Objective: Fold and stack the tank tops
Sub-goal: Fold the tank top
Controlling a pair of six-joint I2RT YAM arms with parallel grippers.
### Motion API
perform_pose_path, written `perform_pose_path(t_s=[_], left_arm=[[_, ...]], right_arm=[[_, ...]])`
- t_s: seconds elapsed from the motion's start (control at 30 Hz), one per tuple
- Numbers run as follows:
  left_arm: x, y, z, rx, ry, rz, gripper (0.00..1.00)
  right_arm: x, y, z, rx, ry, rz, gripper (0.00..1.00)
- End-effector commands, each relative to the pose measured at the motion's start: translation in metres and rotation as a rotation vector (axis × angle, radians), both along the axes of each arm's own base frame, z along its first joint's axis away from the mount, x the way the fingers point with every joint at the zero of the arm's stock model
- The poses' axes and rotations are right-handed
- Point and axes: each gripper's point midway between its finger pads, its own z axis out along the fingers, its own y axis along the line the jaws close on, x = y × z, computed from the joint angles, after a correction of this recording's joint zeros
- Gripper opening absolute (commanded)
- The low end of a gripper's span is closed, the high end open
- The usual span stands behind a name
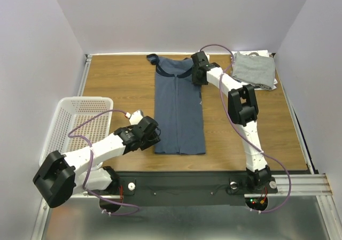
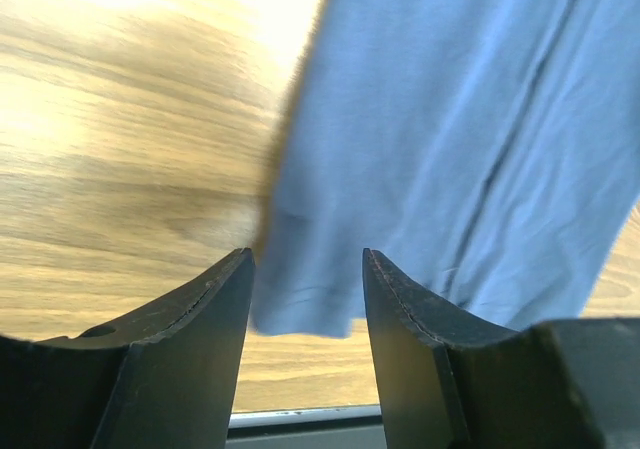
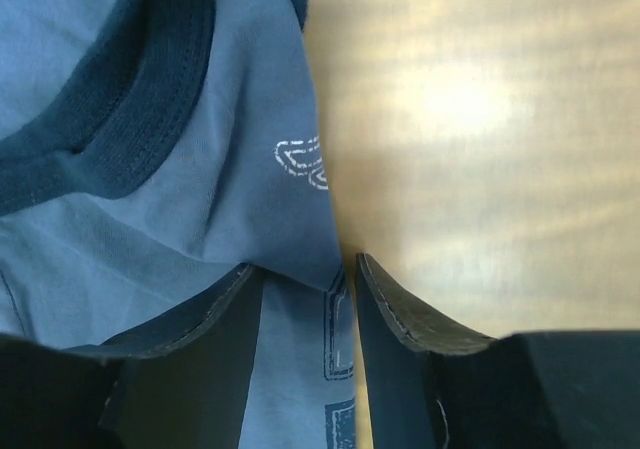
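My left gripper should move a little back and down onto the blue top's near corner point(image 1: 157, 151) point(image 2: 284, 315) by the basket, because the top's hem lies back from its fingers.
A slate-blue tank top point(image 1: 179, 109) lies flat in a long narrow strip down the middle of the wooden table, navy-trimmed straps at the far end. My left gripper point(image 1: 155, 137) is low at its near left corner; in the left wrist view point(image 2: 307, 254) the jaws stand apart with the cloth's corner point(image 2: 310, 304) between the tips. My right gripper point(image 1: 199, 77) is at the far right strap; in the right wrist view point(image 3: 305, 264) the jaws stand apart over the cloth's edge point(image 3: 300, 229), near the pale lettering point(image 3: 300, 159). A folded light grey top point(image 1: 254, 69) lies on a white one at the far right.
A white plastic mesh basket point(image 1: 59, 117) stands at the left edge beside my left arm. Bare wooden table point(image 1: 123, 85) lies on both sides of the blue top. Pale walls close off the left, far and right sides.
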Motion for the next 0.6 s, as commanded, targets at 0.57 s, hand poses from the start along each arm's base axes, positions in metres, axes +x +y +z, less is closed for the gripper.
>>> perform_pose_path(t_s=[0.57], left_arm=[[-0.034,0.01,-0.055,-0.028,0.152,0.006,0.55]], right_arm=[[-0.155,-0.039,0.062,0.159,0.002,-0.01,0.83]])
